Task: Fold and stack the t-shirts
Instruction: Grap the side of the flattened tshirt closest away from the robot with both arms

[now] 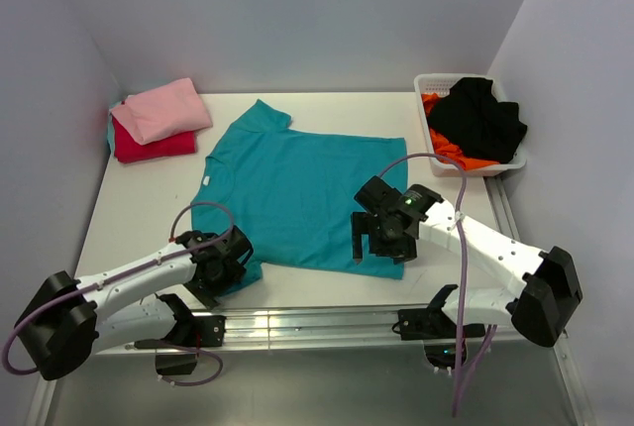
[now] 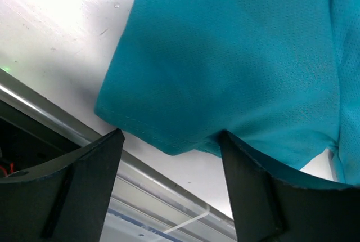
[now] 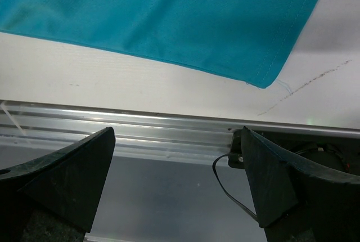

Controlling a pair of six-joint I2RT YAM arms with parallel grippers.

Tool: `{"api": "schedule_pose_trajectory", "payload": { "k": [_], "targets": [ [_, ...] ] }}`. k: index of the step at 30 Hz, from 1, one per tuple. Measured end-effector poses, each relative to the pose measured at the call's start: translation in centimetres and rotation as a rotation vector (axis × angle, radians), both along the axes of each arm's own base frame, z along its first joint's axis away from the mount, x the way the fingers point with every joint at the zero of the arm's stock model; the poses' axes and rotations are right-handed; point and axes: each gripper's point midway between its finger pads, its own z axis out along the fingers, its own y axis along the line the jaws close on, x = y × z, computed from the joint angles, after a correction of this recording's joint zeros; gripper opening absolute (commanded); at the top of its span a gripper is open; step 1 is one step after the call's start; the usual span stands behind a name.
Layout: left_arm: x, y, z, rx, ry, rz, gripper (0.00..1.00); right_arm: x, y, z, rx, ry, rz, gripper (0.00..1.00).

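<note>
The robot's right gripper will move down and to the right in the top view, onto the t-shirt's near hem corner (image 1: 397,272) (image 3: 263,80), because that corner is still below its fingers.
A teal t-shirt (image 1: 297,188) lies spread flat in the middle of the table. My left gripper (image 1: 231,260) is open at its near left sleeve; in the left wrist view (image 2: 171,135) the sleeve edge (image 2: 169,140) hangs between the fingertips (image 2: 253,186). My right gripper (image 1: 376,246) is open and empty just above the shirt's near right hem corner (image 3: 264,79), its jaws wide apart (image 3: 177,132). A folded pink shirt (image 1: 163,107) lies on a red shirt (image 1: 149,146) at the back left. A black shirt (image 1: 480,119) and an orange shirt (image 1: 456,154) lie in the basket.
The white lattice basket (image 1: 428,82) stands at the back right by the wall. A metal rail (image 1: 317,322) runs along the table's near edge, also seen in the right wrist view (image 3: 169,126). Walls close in the left, back and right sides.
</note>
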Motion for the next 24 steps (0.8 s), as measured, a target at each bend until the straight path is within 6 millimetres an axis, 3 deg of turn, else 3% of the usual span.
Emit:
{"api": "schedule_pose_trajectory", "payload": {
  "k": [3, 4, 7, 10, 11, 16, 24],
  "targets": [
    [0.1, -0.2, 0.0, 0.009, 0.014, -0.007, 0.62, 0.0, 0.0, -0.1, -0.006, 0.004, 0.001, 1.00],
    [0.2, -0.3, 0.0, 0.009, 0.015, -0.007, 0.50, 0.0, 0.0, -0.2, -0.007, 0.005, 0.002, 1.00],
    [0.7, -0.9, 0.0, 0.002, 0.013, -0.015, 0.34, 0.1, -0.1, -0.3, -0.014, 0.006, 0.002, 1.00],
    [1.2, -1.5, 0.0, -0.009, 0.004, -0.027, 0.06, 0.2, -0.1, -0.3, -0.019, 0.000, -0.007, 1.00],
    [1.4, -1.6, 0.0, -0.013, 0.003, -0.026, 0.01, 0.3, -0.1, -0.3, -0.020, -0.003, -0.011, 1.00],
    [1.6, -1.7, 0.0, -0.014, 0.027, -0.041, 0.00, 0.2, 0.0, -2.2, 0.000, -0.003, -0.057, 0.99],
    [1.8, -1.7, 0.2, -0.013, 0.054, -0.079, 0.00, -1.4, -3.0, -7.2, -0.002, 0.111, -0.324, 0.95]
  ]
}}
